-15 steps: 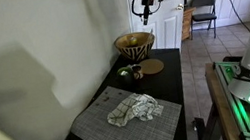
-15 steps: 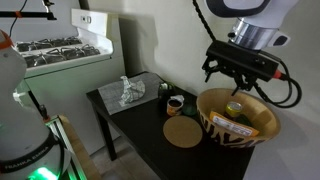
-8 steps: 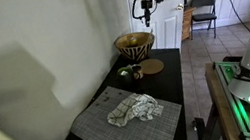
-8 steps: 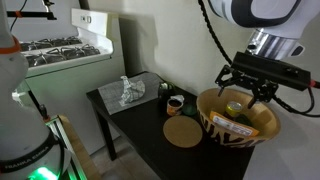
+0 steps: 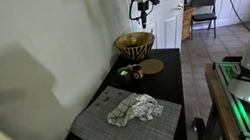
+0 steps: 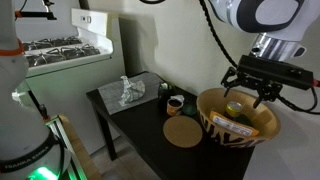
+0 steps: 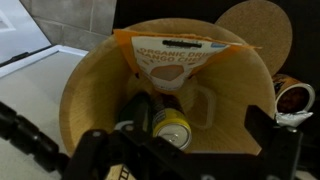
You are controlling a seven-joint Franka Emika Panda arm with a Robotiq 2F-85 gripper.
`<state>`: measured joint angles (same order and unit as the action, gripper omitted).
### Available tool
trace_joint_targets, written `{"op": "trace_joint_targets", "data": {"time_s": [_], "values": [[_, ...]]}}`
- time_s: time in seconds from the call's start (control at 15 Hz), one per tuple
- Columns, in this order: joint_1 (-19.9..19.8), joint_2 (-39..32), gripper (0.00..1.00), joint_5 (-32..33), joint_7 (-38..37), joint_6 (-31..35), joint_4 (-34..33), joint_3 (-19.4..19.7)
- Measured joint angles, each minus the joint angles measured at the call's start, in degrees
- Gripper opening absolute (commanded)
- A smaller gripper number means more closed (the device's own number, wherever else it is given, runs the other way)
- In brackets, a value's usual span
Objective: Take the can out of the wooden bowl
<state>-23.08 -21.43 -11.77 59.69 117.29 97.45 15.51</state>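
Note:
The can is in the wooden bowl. I should lower my gripper into the bowl, then close its fingers around the can's silver-topped end.
The wooden bowl (image 5: 134,46) (image 6: 238,122) stands at the far end of the dark table; its inner wall fills the wrist view (image 7: 90,90). The yellow can (image 7: 168,127) sits inside it, its silver top toward the camera, next to an orange packet (image 7: 180,60). A bit of yellow shows inside the bowl in an exterior view (image 6: 235,107). My gripper (image 7: 185,152) (image 6: 254,92) (image 5: 143,14) hangs open and empty above the bowl. In the wrist view its fingers sit either side of the can, well clear of it.
A flat cork disc (image 6: 183,132) (image 7: 255,35) and a small cup (image 6: 175,104) (image 7: 293,98) lie beside the bowl. A small green object (image 5: 123,71) sits nearby. A crumpled cloth (image 5: 133,109) lies on a grey placemat. A wall runs along one side of the table.
My gripper has moved down a little over the bowl. The can and bowl have not moved.

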Motion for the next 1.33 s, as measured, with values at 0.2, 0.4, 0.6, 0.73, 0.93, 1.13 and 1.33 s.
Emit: {"op": "trace_joint_targets", "data": {"time_s": [0.2, 0.4, 0.6, 0.73, 0.93, 1.13, 1.33], "values": [[-0.4, -0.8, 1.00, -0.5, 0.1, 6.3, 0.8, -1.5], [-0.7, -2.9, 1.00, -1.8, 0.1, 12.6, 1.6, -3.6], [-1.1, -5.2, 1.00, -2.7, 0.2, 16.0, 2.0, -5.5], [-1.5, -6.6, 1.00, -3.0, 0.2, 17.5, 1.9, -6.7], [-2.3, -7.9, 1.00, -3.2, 0.2, 19.2, 1.8, -7.9], [-2.7, -8.4, 0.72, -3.2, 0.2, 20.5, 1.8, -8.7], [-3.2, -8.6, 0.56, -3.2, 0.2, 20.9, 1.7, -9.4]]}}
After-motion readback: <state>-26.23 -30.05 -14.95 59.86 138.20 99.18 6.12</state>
